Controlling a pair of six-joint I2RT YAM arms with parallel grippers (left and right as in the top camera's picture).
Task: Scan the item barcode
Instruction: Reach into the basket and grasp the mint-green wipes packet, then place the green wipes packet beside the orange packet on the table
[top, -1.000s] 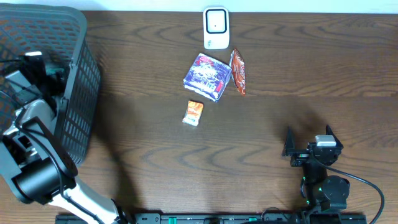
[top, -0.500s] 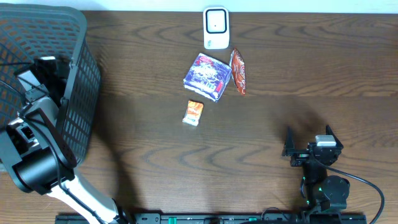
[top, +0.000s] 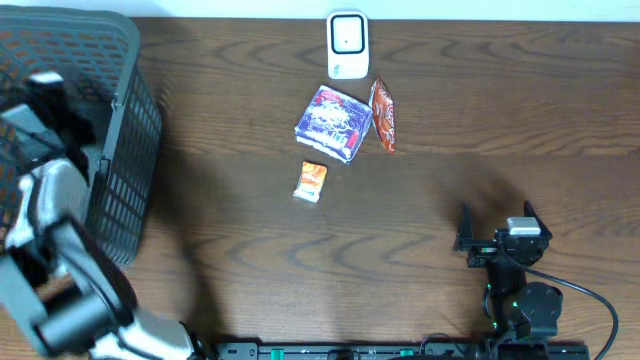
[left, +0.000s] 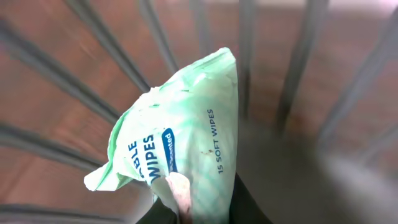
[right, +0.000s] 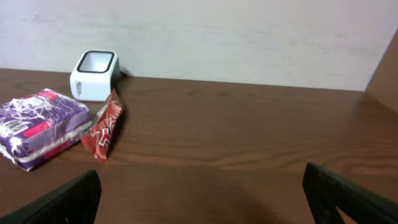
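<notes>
The wood (top: 272, 190) beside the small orange packet is bare, so my left gripper will next lift the pack over the basket's rim, lower it there and release it.
A mint-green pack of wipes (left: 186, 137) fills the left wrist view, with the basket's dark bars behind it. My left gripper (left: 199, 208) is shut on the pack's lower end, inside the grey basket (top: 130, 150) at the table's left. The overhead view shows only the arm there, and the pack is hidden. The white barcode scanner (top: 347, 44) stands at the back middle, also in the right wrist view as scanner (right: 94, 74). My right gripper (top: 497, 225) rests open near the front right with nothing between its fingers (right: 62, 202).
A purple pack (top: 333, 122), a red packet (top: 383, 115) and a small orange packet (top: 312, 182) lie on the wooden table in front of the scanner. The purple pack (right: 40, 121) and red packet (right: 104, 127) lie far left of the right gripper.
My left gripper has closed on the wipes pack inside the basket, and the left arm has shifted slightly there. The right arm has not moved.
</notes>
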